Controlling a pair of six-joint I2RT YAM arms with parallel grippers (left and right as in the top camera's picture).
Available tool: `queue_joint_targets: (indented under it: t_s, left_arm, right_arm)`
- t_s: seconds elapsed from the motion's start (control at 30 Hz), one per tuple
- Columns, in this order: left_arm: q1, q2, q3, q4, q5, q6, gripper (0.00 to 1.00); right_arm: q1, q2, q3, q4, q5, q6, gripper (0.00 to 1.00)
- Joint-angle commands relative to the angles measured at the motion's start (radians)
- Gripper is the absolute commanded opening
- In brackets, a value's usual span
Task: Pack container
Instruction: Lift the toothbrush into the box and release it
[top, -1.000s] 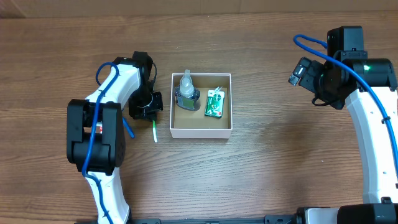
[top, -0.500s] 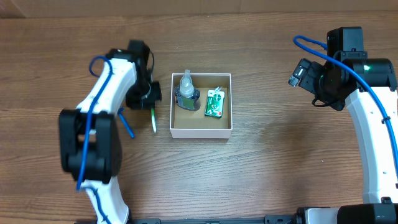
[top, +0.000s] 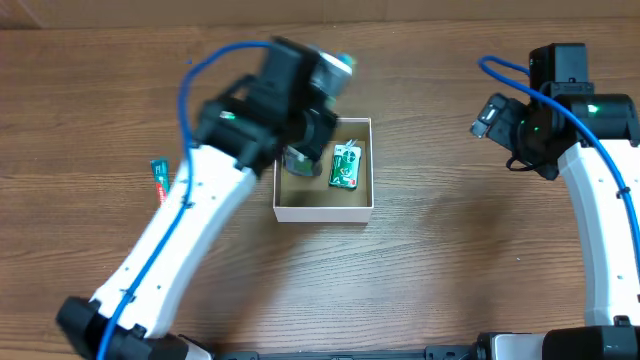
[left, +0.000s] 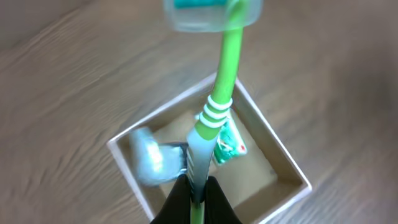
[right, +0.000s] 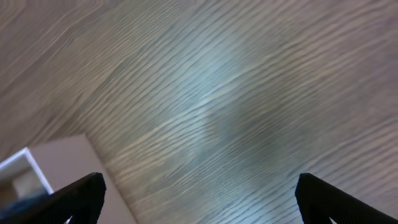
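My left gripper brings the toothbrush back and down into the container (top: 322, 211) next, beside the green packet, since the toothbrush's head sticks out past the container's far side.
The container (top: 322, 211) is a small white box with a brown inside, at the table's middle. It holds a clear bottle (left: 151, 163) and a green packet (top: 345, 166). My left gripper (left: 198, 194) is shut on the handle of a green toothbrush (left: 222, 87), held in the air above the container. The toothbrush's clear-capped head (top: 342, 62) points away past the box's far wall. In the overhead view my left arm hides most of the bottle. My right gripper (right: 199, 199) is open and empty, over bare table right of the container (right: 34, 165).
A red and green toothpaste tube (top: 160, 180) lies on the wooden table left of the container. My right arm (top: 545, 120) stands at the far right. The table runs bare between the box and my right arm.
My left gripper has lifted the toothbrush from the table left of the container and swung it up over the box. The small toothpaste tube at the left is now uncovered. The right arm barely moved.
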Motion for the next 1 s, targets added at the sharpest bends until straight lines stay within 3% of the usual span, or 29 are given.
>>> queue_joint_targets:
  t_s: [0.0,0.43,0.47,0.5,0.53,0.77,0.8,0.97]
  left_arm:
    - [-0.062,0.078,-0.021,-0.003,-0.074,0.227,0.04]
    - [-0.040,0.321,-0.045,-0.127,-0.075,0.214,0.06]
    - [-0.041,0.321,-0.045,-0.133,-0.074,0.214,0.12]
    - [-0.041,0.321,-0.045,-0.138,-0.075,0.214,0.28]
    - [-0.041,0.320,-0.043,-0.143,-0.074,0.213,0.51]
    - [-0.038,0.220,0.038,-0.160,-0.079,0.088,0.95]
    - [-0.038,0.183,0.058,-0.160,-0.091,0.080,1.00]
    - [-0.015,-0.001,0.084,-0.139,-0.245,-0.075,1.00]
  right_arm:
    - [-0.048,-0.001,-0.002,-0.007,0.044,0.049,1.00]
    - [-0.060,-0.001,-0.002,-0.018,0.052,0.019,1.00]
    - [-0.060,-0.001,-0.002,-0.019,0.052,0.019,1.00]
    - [-0.060,-0.001,-0.002,-0.020,0.052,0.019,1.00]
    - [-0.060,-0.001,-0.002,-0.021,0.052,0.019,1.00]
    - [-0.060,-0.001,-0.002,-0.020,0.052,0.019,1.00]
    - [-0.060,-0.001,-0.002,-0.020,0.052,0.019,1.00]
    - [-0.060,-0.001,-0.002,-0.020,0.068,0.019,1.00]
